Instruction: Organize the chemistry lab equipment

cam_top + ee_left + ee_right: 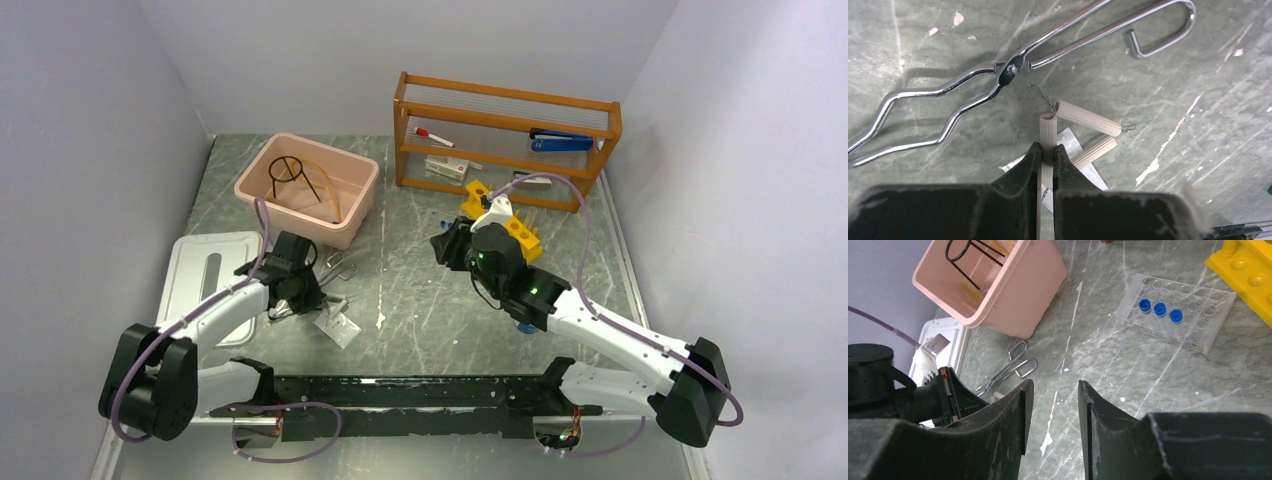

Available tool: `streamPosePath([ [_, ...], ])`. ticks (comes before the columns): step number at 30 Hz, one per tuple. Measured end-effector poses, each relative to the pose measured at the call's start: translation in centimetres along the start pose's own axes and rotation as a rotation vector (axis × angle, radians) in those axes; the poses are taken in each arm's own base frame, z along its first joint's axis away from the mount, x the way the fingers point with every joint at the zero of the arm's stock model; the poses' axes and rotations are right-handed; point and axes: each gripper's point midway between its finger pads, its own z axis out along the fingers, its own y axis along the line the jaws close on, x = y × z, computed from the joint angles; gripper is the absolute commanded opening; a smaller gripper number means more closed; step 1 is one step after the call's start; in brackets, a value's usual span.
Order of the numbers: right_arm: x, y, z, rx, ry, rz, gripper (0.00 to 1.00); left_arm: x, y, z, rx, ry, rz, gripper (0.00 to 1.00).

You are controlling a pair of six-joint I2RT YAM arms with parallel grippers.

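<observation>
The triangle in my left gripper goes up and outward over the pink bin's high rim next, then down beside the tan tubing [330, 190] for release, as the pink bin's bottom lies behind.
My left gripper [1048, 147] is shut on one beige ribbed tube of a wire triangle [1087, 118], just above the grey table. The silvery tongs [1013, 67] lie just beyond it, closed; in the top view they [337, 268] are right of my left gripper [290, 300]. The black ring stand [290, 172] and tan tubing [330, 190] sit in the pink bin [350, 215]. Three blue-capped tubes [1160, 310] stand in a clear rack [1205, 322]. My right gripper [1054, 390] is open and empty above the table's middle [447, 245]. No glass rod shows.
A wooden shelf [505, 100] at the back holds a red-capped marker [433, 136] and a blue stapler [560, 142]. A yellow rack [520, 232] stands before it. A white tray [205, 270] lies at the left. A small clear bag [338, 325] lies by the left gripper.
</observation>
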Motion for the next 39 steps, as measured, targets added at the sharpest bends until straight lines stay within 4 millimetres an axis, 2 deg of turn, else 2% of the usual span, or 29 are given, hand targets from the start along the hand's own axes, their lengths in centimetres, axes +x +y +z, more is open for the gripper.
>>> streamPosePath([
  [4,-0.3,0.1,-0.3,-0.007,-0.009,0.005,0.42,-0.9,-0.7,-1.8,0.027,-0.043,0.012,0.05],
  [15,-0.7,0.3,-0.6,-0.016,-0.021,0.011,0.42,-5.4,-5.2,-9.1,0.209,-0.246,0.091,0.05],
  [20,-0.8,0.3,-0.7,-0.016,-0.023,0.012,0.42,-9.4,-8.6,-13.0,0.266,-0.357,0.149,0.05],
  [22,-0.9,0.3,-0.7,-0.016,-0.026,0.013,0.42,-11.9,-10.2,-14.5,0.263,-0.409,0.166,0.05],
  [25,-0.9,0.2,-0.8,-0.013,-0.03,0.015,0.42,-15.5,-12.4,-15.6,0.243,-0.474,0.178,0.05],
  [28,-0.9,0.0,-0.9,-0.009,-0.032,0.018,0.42,-18.1,-13.7,-15.0,0.203,-0.504,0.187,0.05],
  [33,-1.2,-0.1,-1.0,-0.005,-0.041,0.019,0.42,-21.4,-14.9,-11.2,0.114,-0.482,0.196,0.05],
  [39,-1.3,-0.3,-1.2,0.003,-0.047,0.02,0.42,-22.7,-13.9,-5.6,0.008,-0.416,0.188,0.05],
])
